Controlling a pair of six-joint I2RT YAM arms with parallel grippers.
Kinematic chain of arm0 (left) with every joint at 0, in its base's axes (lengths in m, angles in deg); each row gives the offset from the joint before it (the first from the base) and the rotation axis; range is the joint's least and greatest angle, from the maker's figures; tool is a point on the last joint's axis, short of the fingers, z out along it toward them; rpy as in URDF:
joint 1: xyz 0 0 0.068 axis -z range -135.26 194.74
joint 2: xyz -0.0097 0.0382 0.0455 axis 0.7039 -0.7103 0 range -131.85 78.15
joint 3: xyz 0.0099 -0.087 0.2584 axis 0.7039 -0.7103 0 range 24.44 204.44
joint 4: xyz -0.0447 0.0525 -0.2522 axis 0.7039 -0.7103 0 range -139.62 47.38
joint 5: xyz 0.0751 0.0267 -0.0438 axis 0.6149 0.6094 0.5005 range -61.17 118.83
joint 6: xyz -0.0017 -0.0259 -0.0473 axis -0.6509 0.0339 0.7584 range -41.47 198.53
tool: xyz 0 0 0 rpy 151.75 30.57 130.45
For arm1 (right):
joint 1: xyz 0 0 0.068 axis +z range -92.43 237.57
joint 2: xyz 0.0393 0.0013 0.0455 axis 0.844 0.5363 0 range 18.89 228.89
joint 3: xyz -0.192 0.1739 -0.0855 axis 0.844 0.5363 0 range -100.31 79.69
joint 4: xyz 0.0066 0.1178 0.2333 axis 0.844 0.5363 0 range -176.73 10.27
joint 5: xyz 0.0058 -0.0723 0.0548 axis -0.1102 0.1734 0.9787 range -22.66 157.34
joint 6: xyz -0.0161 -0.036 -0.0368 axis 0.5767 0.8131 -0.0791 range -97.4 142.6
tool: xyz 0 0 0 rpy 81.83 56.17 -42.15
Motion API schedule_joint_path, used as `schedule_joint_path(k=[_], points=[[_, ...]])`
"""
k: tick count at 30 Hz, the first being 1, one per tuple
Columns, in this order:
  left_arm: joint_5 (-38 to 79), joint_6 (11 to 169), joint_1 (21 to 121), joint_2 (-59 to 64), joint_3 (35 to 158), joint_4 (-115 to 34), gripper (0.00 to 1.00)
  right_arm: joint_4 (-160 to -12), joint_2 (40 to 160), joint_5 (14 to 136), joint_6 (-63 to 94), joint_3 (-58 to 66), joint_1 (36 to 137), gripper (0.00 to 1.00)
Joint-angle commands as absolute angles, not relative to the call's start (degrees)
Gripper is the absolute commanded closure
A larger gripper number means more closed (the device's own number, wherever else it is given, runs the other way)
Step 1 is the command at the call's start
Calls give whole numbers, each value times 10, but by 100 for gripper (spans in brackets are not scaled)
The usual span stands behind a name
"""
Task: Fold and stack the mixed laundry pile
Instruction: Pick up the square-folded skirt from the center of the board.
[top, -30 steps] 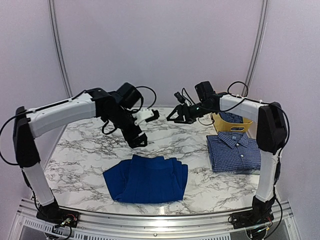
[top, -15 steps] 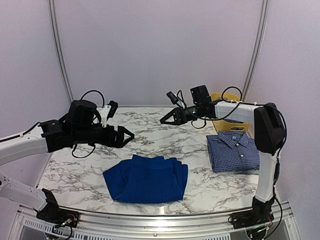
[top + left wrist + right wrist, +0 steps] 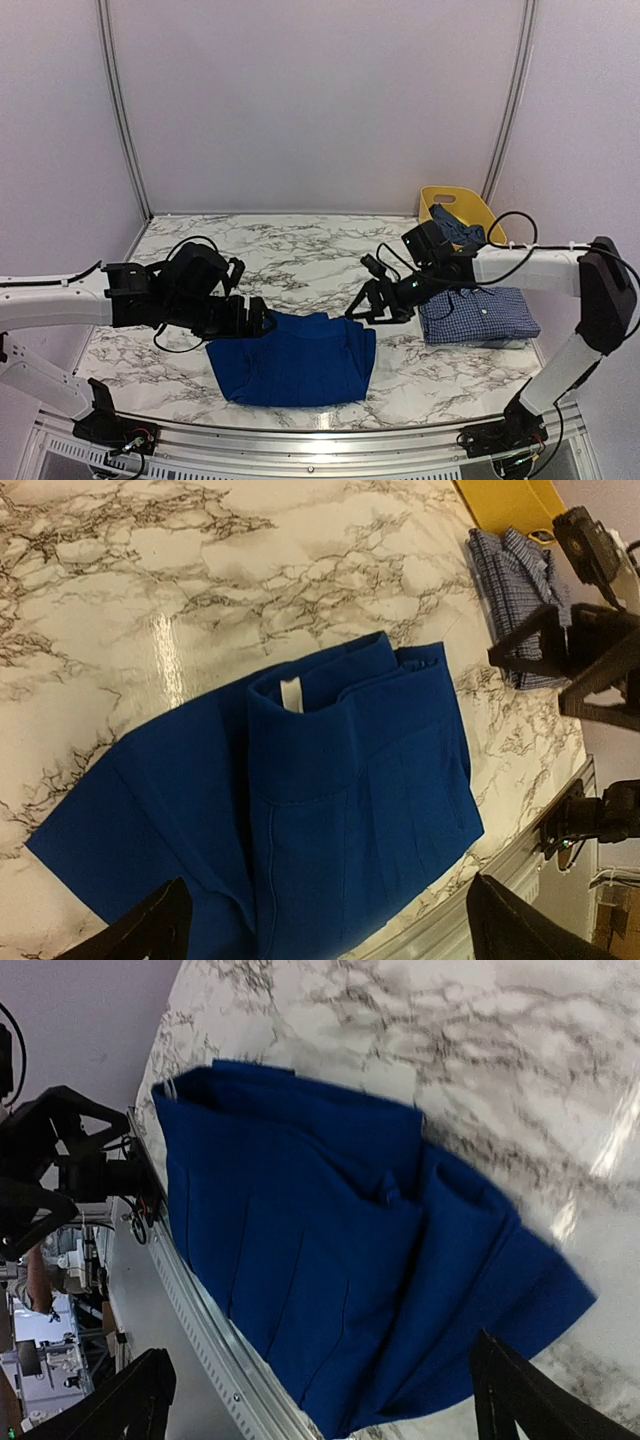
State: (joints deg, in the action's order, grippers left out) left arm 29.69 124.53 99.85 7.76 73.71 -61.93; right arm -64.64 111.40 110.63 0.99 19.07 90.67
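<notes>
My open right gripper moves down next around the folded layers between its spread fingers, since the blue garment's edge [image 3: 363, 350] [image 3: 395, 1390] nearest the checked shirt lies below it.
A bright royal-blue garment [image 3: 295, 358] lies folded flat at the front middle of the marble table [image 3: 300, 260]. My left gripper [image 3: 255, 322] hovers low at its back left corner, open and empty. My right gripper [image 3: 368, 308] hangs just off its back right corner, also open and empty. In the left wrist view the blue garment [image 3: 300, 810] spreads between wide-apart fingertips [image 3: 150, 930]. The right wrist view shows the same blue garment [image 3: 340, 1260] below its spread fingertips [image 3: 520, 1400]. A folded blue-and-white checked shirt [image 3: 480, 315] lies at the right. A dark denim garment [image 3: 455, 228] sits in the tub.
A yellow plastic tub [image 3: 455, 205] stands at the back right corner, behind the checked shirt. The table's metal rail [image 3: 200, 1320] runs along the near edge, close to the blue garment. Purple walls enclose the table.
Both arms have swung down and forward from the back of the table to either side of the blue garment. The right gripper has opened wider. The garments have not moved.
</notes>
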Motion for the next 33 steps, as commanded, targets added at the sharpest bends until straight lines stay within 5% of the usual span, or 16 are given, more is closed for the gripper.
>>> schedule_joint_path(k=[1,8,21,33], points=[[341,1295,1023,15,763,-685,1,-687,1024,991,-73,272,946,2],[348,1317,1020,-53,756,-661,1,-771,868,873,-154,374,962,1],[291,1308,999,-147,734,-603,4,-747,1033,961,-210,404,981,1],[260,1298,998,-219,738,-562,11,-1005,1169,1068,-256,417,991,1]])
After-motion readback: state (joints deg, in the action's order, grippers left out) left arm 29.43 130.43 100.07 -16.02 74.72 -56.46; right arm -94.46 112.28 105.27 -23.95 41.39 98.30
